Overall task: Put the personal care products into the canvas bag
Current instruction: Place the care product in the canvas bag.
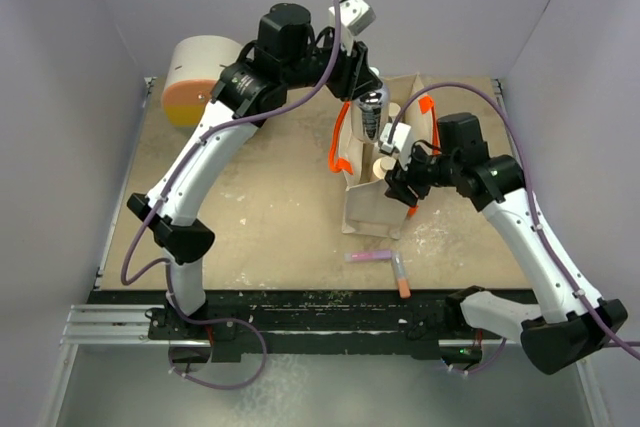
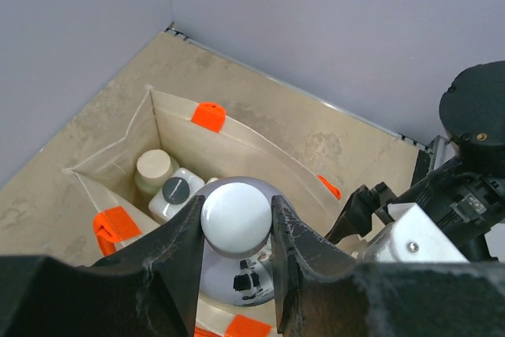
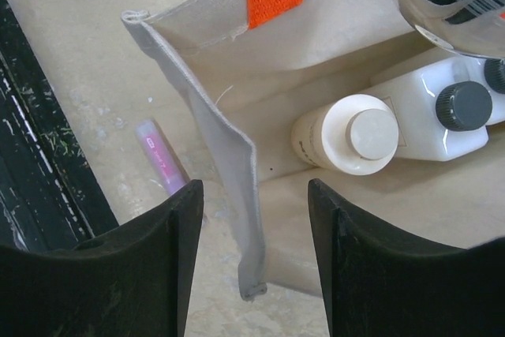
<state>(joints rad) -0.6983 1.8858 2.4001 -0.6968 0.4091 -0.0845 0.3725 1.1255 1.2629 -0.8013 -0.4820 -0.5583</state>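
The bag's bottom is bare beside the cream-capped bottle, so my left gripper will go back and down into the bag's near end to release the clear-grey bottle.
The canvas bag stands open mid-table, beige with orange handles. My left gripper is shut on the white cap of a clear-grey bottle, which hangs upright over the bag's mouth. Inside the bag lie a cream-capped bottle and a white bottle with a black cap. My right gripper is open, its jaws on either side of the bag's near wall without touching it. The top view shows this gripper at the bag's right side.
A pink tube and an orange-tipped tube lie on the table in front of the bag. A round cream and orange drawer box stands at the back left. Grey walls close in the back and both sides.
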